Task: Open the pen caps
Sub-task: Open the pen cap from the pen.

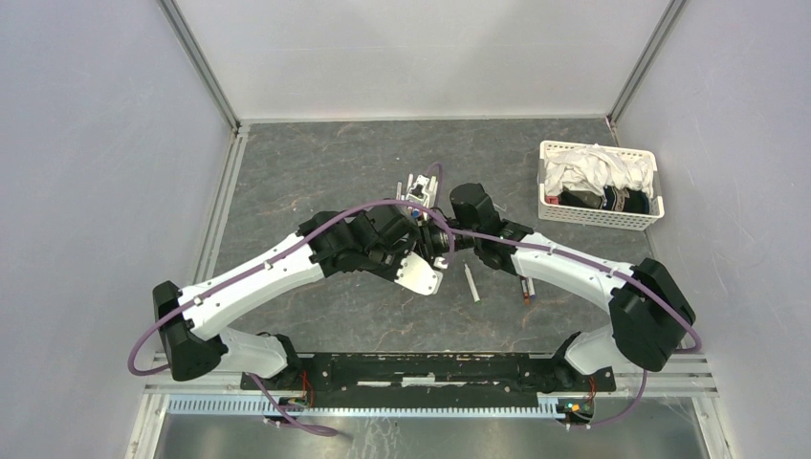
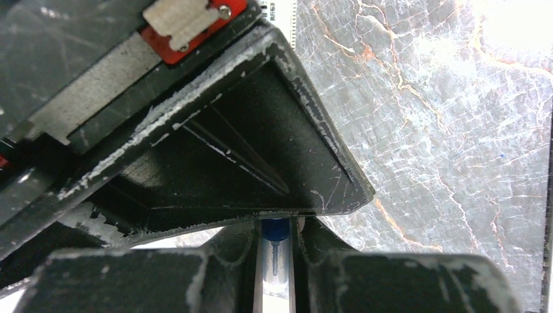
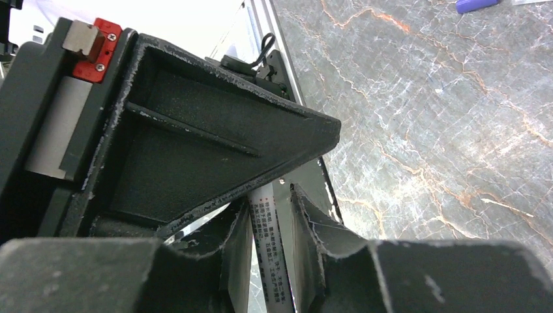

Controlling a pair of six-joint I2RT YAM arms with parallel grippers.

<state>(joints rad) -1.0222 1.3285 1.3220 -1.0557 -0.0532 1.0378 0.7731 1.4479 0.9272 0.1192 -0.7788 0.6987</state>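
Note:
I should pull my left gripper to its left in the top view, lower it and let go, because bare tabletop by the purple cap (image 3: 476,5) is below it on that side.
Both grippers meet above the middle of the table and hold one pen between them. My left gripper (image 1: 426,244) (image 2: 275,228) is shut on the pen's blue-ended part (image 2: 275,230), where a pale translucent piece (image 2: 274,270) runs back between the fingers. I cannot tell whether the cap is on or off. My right gripper (image 1: 448,239) (image 3: 270,199) is shut on the same pen's white printed barrel (image 3: 272,248). More pens lie in a cluster (image 1: 417,185) just behind the grippers. A white pen (image 1: 471,284) and a red-ended pen (image 1: 525,288) lie in front. A purple cap (image 3: 476,5) lies on the table.
A white basket (image 1: 548,196) holding cloths and dark items stands at the back right. The table is dark marbled stone (image 1: 316,167) with metal rails along its left and near edges and pale walls around it.

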